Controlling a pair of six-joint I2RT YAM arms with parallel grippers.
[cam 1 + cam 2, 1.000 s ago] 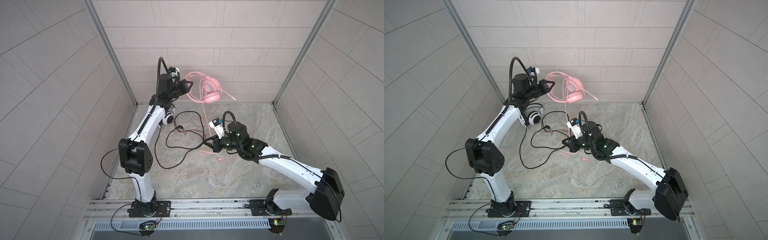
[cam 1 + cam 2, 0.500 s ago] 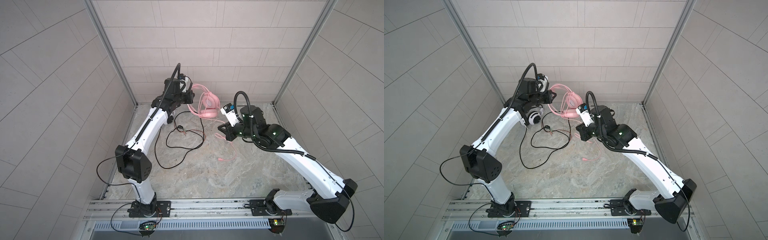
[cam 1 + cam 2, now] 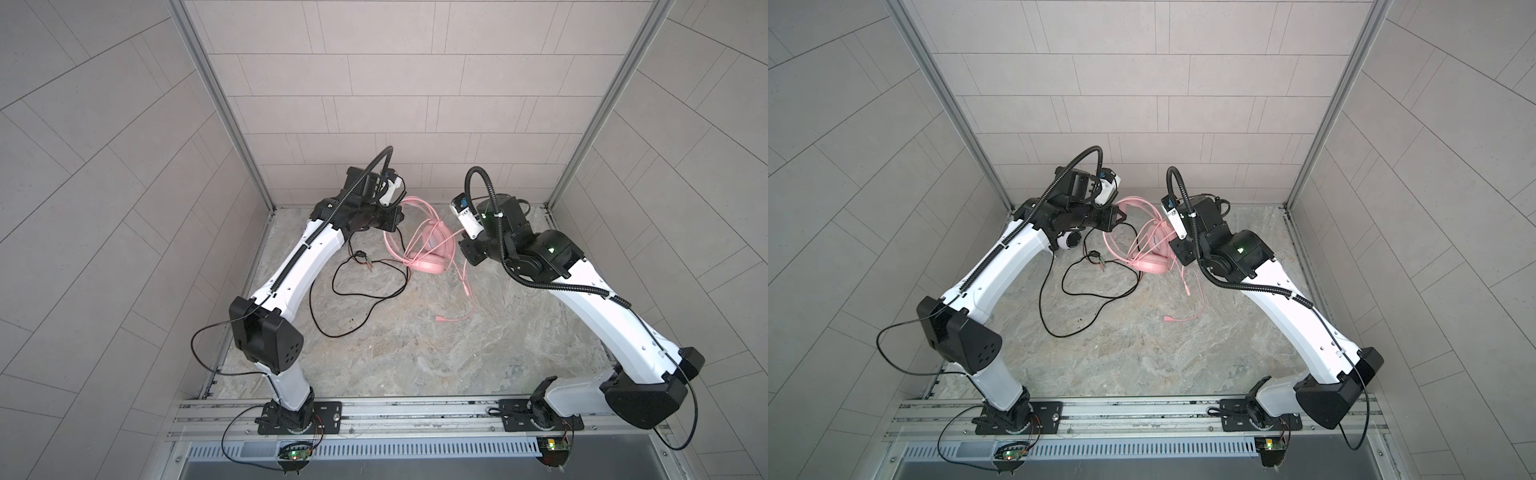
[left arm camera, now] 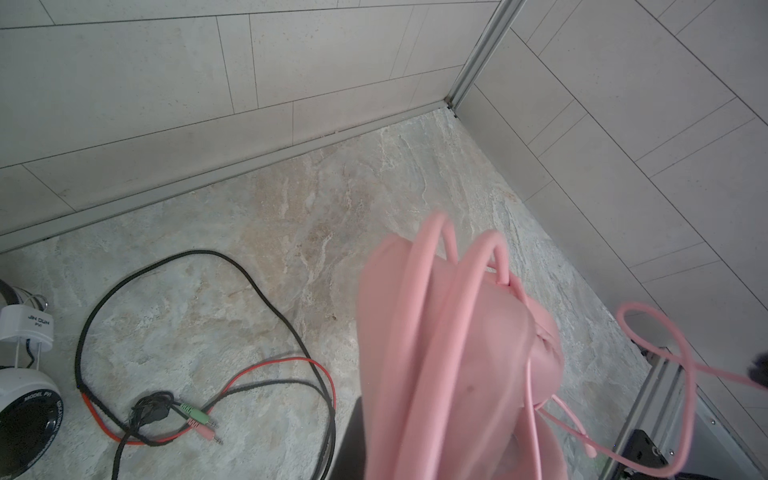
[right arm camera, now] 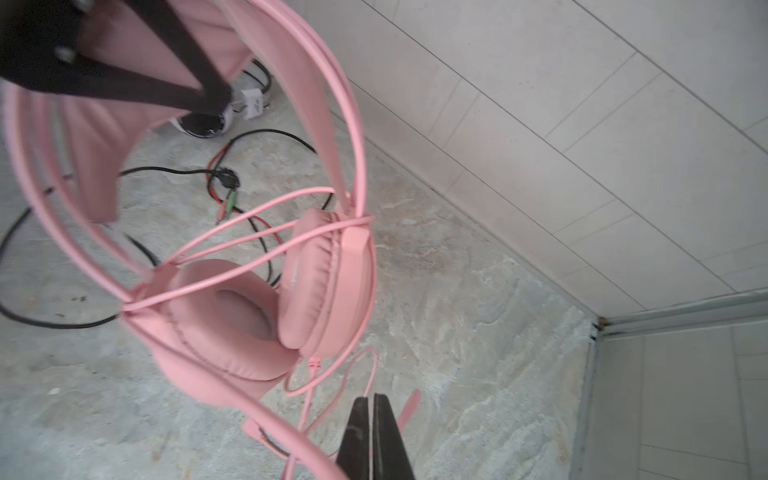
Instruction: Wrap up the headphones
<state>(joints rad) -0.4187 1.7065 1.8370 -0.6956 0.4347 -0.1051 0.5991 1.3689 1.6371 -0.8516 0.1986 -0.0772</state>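
Observation:
My right gripper next carries the cable outward past the far ear cup (image 3: pixel 438 237), toward the back wall, and releases it. This continues the wrap whose pieces of cable already cross both ear cups.
The pink headphones (image 3: pixel 428 264) (image 3: pixel 1152 264) hang above the back of the floor. My left gripper (image 3: pixel 398 216) (image 3: pixel 1121 217) is shut on their headband (image 5: pixel 307 83), its black fingers (image 5: pixel 124 62) clamped over the band. Strands of the thin pink cable (image 5: pixel 249 232) stretch across the ear cups (image 5: pixel 257 316). Just right of the cups, my right gripper (image 5: pixel 372 399) is shut on that cable; its loose end and plug (image 3: pixel 440 330) trail on the floor. The white-and-black headphones (image 3: pixel 1069 240) (image 4: pixel 25 399) lie under my left arm.
A long black cable (image 3: pixel 365 297) (image 4: pixel 266 299) loops over the floor left of centre, with a red lead and green and pink plugs (image 4: pixel 199 419). The back wall (image 3: pixel 374 166) and side walls stand close around both grippers.
My right gripper rose from mid-floor and swung to the back right, drawing the pink cable along. My left gripper carried the pink headphones right and away from the back wall.

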